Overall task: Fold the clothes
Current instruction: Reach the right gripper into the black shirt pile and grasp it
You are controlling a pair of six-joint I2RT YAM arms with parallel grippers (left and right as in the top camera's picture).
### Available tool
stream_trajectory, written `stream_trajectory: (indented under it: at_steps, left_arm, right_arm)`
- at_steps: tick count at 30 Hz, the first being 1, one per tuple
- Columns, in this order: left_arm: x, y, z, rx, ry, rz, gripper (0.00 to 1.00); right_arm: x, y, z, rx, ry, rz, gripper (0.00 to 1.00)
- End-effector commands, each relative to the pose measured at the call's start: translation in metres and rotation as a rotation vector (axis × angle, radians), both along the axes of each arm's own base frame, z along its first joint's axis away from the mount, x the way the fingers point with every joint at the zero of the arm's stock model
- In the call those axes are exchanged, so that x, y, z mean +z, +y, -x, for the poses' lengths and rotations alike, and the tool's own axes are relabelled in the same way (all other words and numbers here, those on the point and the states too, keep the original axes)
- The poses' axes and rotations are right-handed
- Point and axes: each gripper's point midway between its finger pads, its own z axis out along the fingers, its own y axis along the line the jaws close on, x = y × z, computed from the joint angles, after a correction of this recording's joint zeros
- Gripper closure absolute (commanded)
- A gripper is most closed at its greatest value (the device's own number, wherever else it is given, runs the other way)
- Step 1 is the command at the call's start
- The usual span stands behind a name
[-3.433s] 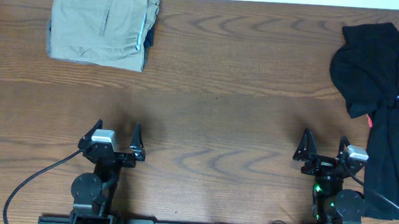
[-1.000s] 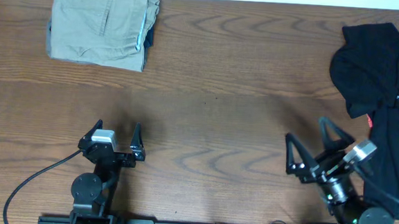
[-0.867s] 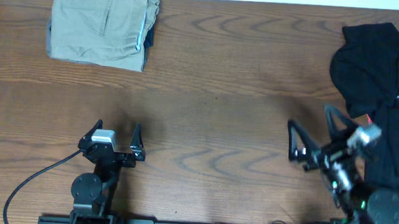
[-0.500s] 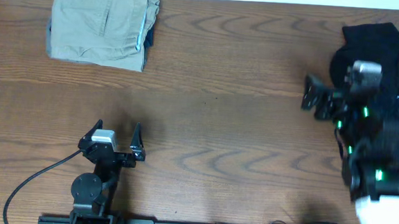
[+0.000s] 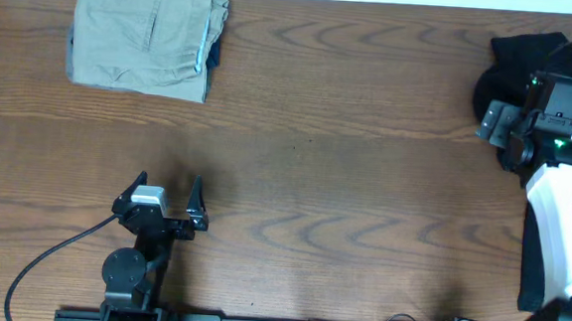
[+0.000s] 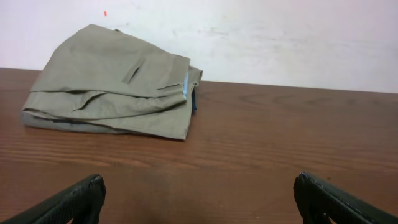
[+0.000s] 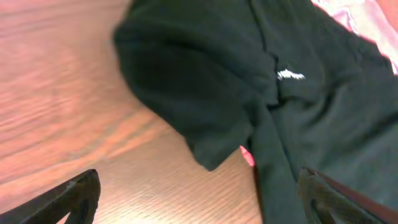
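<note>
The black shirt's pointed corner (image 5: 511,167) (image 7: 210,155) sticks out over bare wood. My right gripper will move down onto it next, open, and close on its fold.
The clothes, a black shirt (image 5: 520,47), lie crumpled at the table's far right, partly hidden under my right arm. In the right wrist view the black shirt (image 7: 205,68) fills the upper right and shows a small white logo (image 7: 290,75). My right gripper (image 5: 502,134) hovers over the shirt's left edge and is open; in its own view the right gripper (image 7: 199,186) has nothing between its fingers, one fingertip (image 7: 84,190) over bare wood and the other over black cloth. My left gripper (image 5: 169,185) rests open and empty near the front left.
Folded khaki trousers (image 5: 145,32) lie at the far left corner, and the left wrist view shows the trousers (image 6: 112,81) before a white wall. A bit of red fabric (image 7: 247,155) peeks from under the shirt.
My right arm has swung from the front right of the table up and away to the shirt's left edge, its gripper staying open. The left arm has not moved.
</note>
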Motion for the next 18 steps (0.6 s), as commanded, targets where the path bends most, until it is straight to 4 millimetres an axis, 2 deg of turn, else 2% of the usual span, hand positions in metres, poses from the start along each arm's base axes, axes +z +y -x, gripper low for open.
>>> stream_trajectory:
  at_steps: [1, 11, 18]
  left_arm:
    - [-0.015, 0.0, 0.001, -0.003, 0.041, -0.01, 0.02]
    - [-0.015, 0.0, 0.001, -0.003, 0.041, -0.01, 0.02]
    - [-0.015, 0.0, 0.001, -0.003, 0.041, -0.011, 0.02]
  right_arm:
    - [-0.011, -0.019, -0.001, -0.067, 0.02, -0.018, 0.01]
    - [-0.083, -0.029, 0.006, -0.152, 0.142, -0.232, 0.02]
    - [-0.11, -0.034, 0.011, -0.171, 0.191, -0.284, 0.11]
